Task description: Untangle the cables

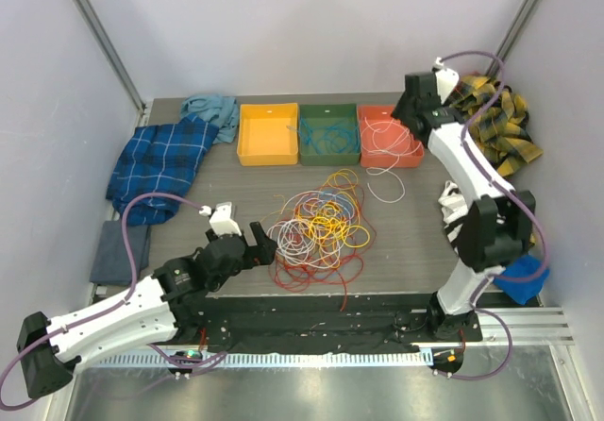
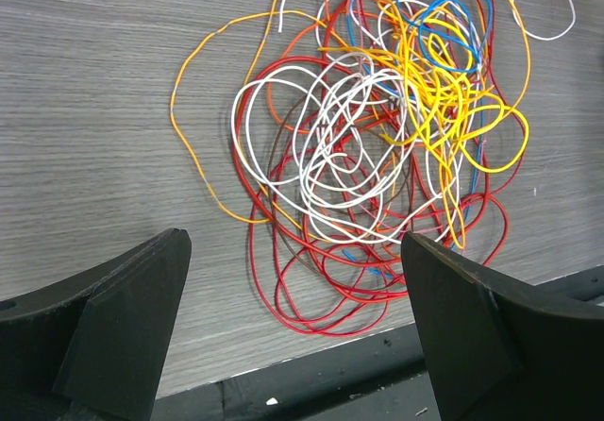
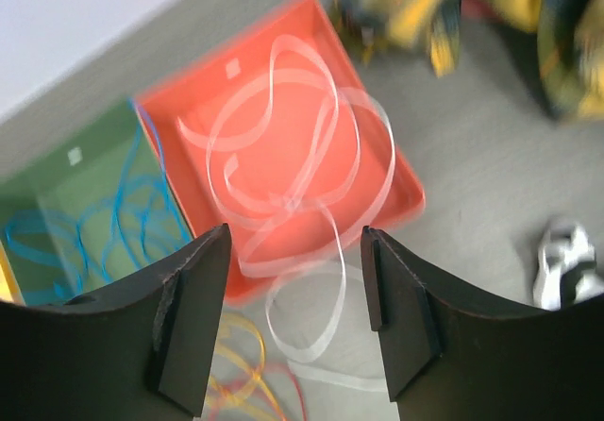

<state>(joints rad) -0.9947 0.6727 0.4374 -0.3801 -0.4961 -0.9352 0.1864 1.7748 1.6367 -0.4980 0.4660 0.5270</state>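
The right gripper moves back and down onto the white loop (image 1: pixel 377 173) (image 3: pixel 319 351) at the red tray's front rim next, since the loop lies below and back of its fingers.
The cables (image 1: pixel 316 227) lie in a loose tangle of red, orange, yellow, white and blue loops at mid-table; they fill the upper part of the left wrist view (image 2: pixel 377 138). My left gripper (image 1: pixel 260 248) is open and empty just left of the tangle, its jaws wide apart (image 2: pixel 294 246) over red loops by the table's front edge. My right gripper (image 1: pixel 404 119) is open and empty (image 3: pixel 294 242) above the red tray (image 1: pixel 415 159). White cables (image 3: pixel 283 147) lie in that tray, one loop (image 1: pixel 387 190) hanging over its front rim onto the table.
A green tray (image 1: pixel 304 157) holds blue cables (image 1: pixel 328 138); an orange tray (image 1: pixel 243 147) stands left of it. A blue plaid cloth (image 1: pixel 160 161), teal cloth (image 1: pixel 212 109) and grey cloth (image 1: pixel 121 251) lie at the left. A yellow plaid cloth (image 1: pixel 495 124) and a blue object (image 1: pixel 524 275) lie at the right.
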